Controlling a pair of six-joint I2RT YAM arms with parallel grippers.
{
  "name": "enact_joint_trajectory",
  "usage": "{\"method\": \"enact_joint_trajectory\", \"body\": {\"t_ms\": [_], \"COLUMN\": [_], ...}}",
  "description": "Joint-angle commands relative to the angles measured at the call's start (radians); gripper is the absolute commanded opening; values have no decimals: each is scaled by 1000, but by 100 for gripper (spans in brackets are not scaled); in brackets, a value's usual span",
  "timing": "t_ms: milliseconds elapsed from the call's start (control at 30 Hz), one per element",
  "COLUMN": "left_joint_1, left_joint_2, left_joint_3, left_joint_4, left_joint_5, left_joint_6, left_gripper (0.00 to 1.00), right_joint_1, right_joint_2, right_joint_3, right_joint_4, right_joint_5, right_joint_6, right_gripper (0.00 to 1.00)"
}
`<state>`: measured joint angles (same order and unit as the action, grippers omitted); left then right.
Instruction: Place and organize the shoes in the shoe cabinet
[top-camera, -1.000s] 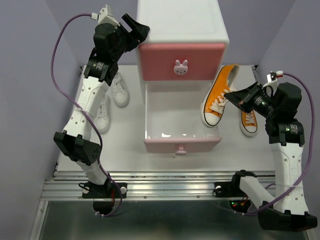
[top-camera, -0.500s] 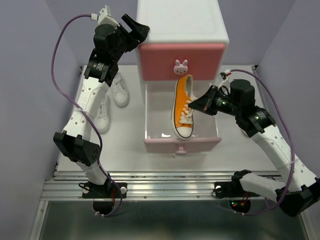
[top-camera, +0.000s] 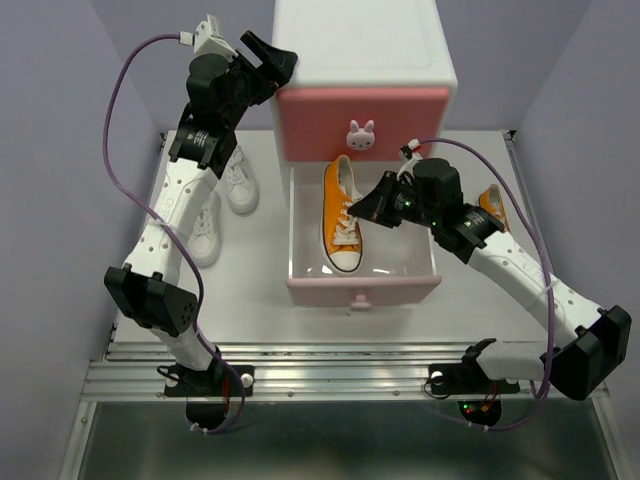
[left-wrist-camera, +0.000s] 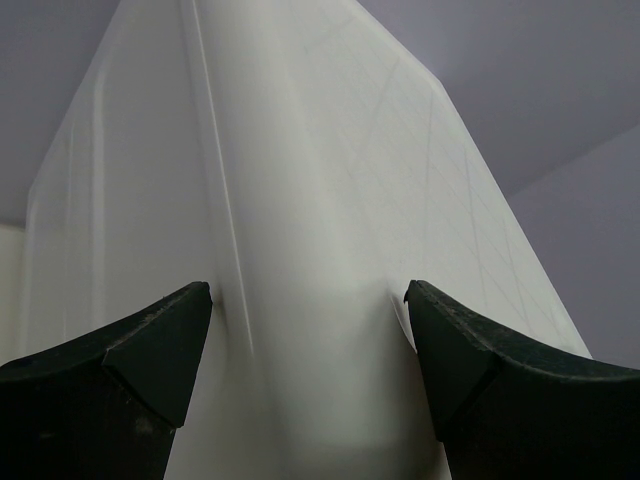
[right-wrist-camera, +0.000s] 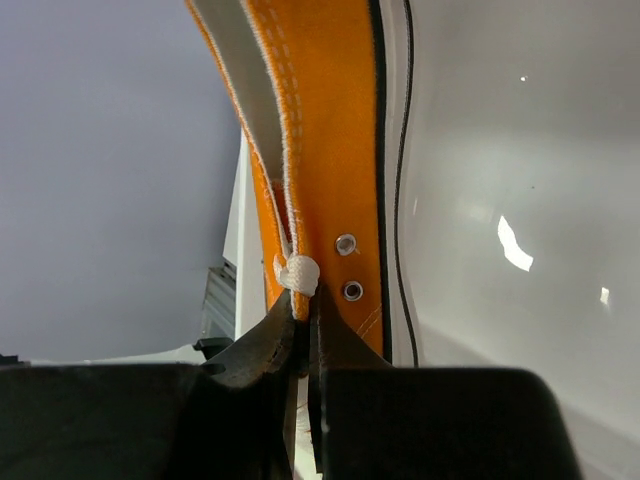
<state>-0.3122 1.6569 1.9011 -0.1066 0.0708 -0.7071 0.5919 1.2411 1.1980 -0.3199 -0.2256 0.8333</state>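
I will next lower the sneaker in my right gripper to the left in the top view and let go of it on the drawer bottom (top-camera: 310, 235) beside the drawer's side, since there is a gap there.
The white shoe cabinet (top-camera: 365, 45) stands at the back; its darker pink upper drawer (top-camera: 363, 122) is closed and its paler pink lower drawer (top-camera: 365, 287) is pulled out. My right gripper (top-camera: 368, 210) is shut on the side of an orange sneaker (top-camera: 341, 215), holding it in the left part of the open drawer; the wrist view shows the orange canvas (right-wrist-camera: 325, 150) pinched. The second orange sneaker (top-camera: 491, 203) lies right of the drawer, mostly hidden by my arm. Two white sneakers (top-camera: 238, 178) (top-camera: 206, 228) lie left of the cabinet. My left gripper (top-camera: 282, 58) is open around the cabinet's upper left corner (left-wrist-camera: 300, 300).
The white tabletop (top-camera: 180, 300) ends at a metal rail (top-camera: 330, 375) in front. Purple walls close in on both sides. The open drawer's right part (top-camera: 400, 250) holds nothing.
My right gripper has carried the orange sneaker leftward from the table right of the cabinet into the left part of the open lower drawer. The left arm has stayed put.
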Motion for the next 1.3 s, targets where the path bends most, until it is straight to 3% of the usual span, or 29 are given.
{"method": "enact_joint_trajectory", "body": {"t_ms": [0,667,1267], "left_joint_1": [24,22,22], "left_joint_2": [57,9,23], "left_joint_3": [-131,-241,-238], "left_joint_4": [-421,-372,-357], "left_joint_5": [-25,-54,-58], "left_joint_6": [141,92,78], "left_gripper": [88,88,88], "right_joint_1": [17,75,106], "right_joint_2": [9,138,328], "right_joint_3": [25,-75,-20], "right_joint_4": [195,284,390], "right_joint_5": [69,151,158], "right_joint_6": [1,-6,10], "right_gripper": [1,1,0]}}
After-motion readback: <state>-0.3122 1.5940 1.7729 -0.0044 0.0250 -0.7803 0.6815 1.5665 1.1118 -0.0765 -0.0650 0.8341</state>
